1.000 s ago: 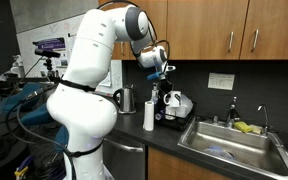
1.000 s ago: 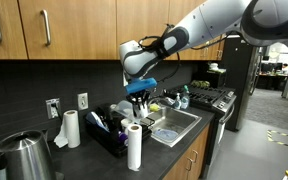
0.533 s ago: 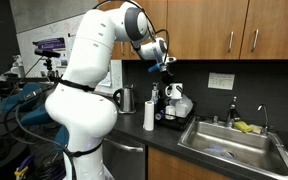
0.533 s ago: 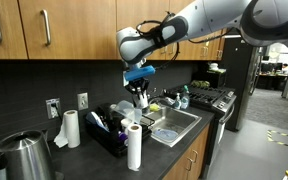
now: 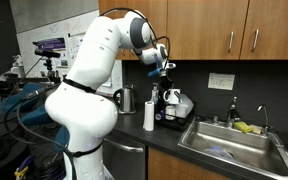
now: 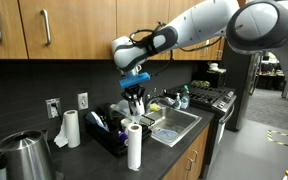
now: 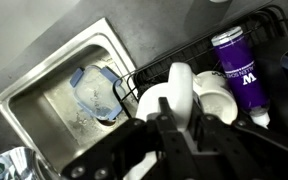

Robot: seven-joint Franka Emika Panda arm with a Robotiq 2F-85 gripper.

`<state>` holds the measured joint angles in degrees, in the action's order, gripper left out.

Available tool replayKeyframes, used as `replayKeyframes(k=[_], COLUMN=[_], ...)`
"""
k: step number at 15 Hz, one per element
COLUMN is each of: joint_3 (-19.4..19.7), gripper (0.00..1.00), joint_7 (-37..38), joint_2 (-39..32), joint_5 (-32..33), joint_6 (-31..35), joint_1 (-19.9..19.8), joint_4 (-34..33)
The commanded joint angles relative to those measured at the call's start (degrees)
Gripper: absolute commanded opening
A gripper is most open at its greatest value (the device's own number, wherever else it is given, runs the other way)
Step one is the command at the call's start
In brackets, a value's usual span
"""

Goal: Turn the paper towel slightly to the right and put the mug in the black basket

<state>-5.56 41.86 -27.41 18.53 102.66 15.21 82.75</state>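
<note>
My gripper will next carry the white mug (image 7: 180,88) down into the black basket (image 5: 170,118), on the sink side of the white dishes.
My gripper (image 7: 174,125) is shut on the white mug (image 7: 180,88), which sticks up between the fingers in the wrist view. It hangs above the black basket (image 7: 134,78), which holds white dishes and a purple bottle (image 7: 239,65). In both exterior views the gripper (image 5: 163,74) (image 6: 134,95) is a little above the basket (image 5: 170,118) (image 6: 112,140). The mug itself can be seen there, hanging from the fingers. A white paper towel roll (image 6: 134,146) stands upright at the counter's front edge beside the basket.
The steel sink (image 7: 54,95) (image 5: 229,145) lies beside the basket and holds a container with a blue lid (image 7: 89,90). A second paper roll (image 6: 70,128) and a steel kettle (image 6: 22,158) stand further along the counter. A steel jug (image 5: 126,99) stands by the wall.
The gripper has risen a little from just over the basket and shifted slightly sideways, still holding the mug. The paper towel roll has not moved.
</note>
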Motion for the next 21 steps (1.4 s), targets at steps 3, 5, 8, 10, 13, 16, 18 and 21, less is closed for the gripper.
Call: replayKeyframes(k=[3, 5, 8, 10, 13, 16, 18, 21], joint_3=[2.6, 3.5, 4.5, 5.0, 5.5, 6.1, 6.5, 7.0], gripper=[0.05, 0.05, 0.05, 0.05, 0.05, 0.05, 0.05, 0.05], joint_7=[-2.1, -2.4, -1.9, -1.4, -0.6, -0.3, -0.4, -0.5], joint_2=[-3.5, -2.9, -3.1, -4.1, -6.4, -9.9, -12.0, -13.7], joint_5=[-1.5, -1.1, -0.7, -0.8, -0.5, -0.2, 0.0, -0.2], joint_6=[-3.2, -3.3, -2.3, -1.2, 2.5, 6.8, 9.1, 9.9], joint_1=[0.5, 0.1, -0.1, -0.1, 0.0, 0.6, 1.2, 1.9], joint_4=[-3.0, -1.7, -0.7, -0.2, -0.1, -1.8, -2.9, -4.0])
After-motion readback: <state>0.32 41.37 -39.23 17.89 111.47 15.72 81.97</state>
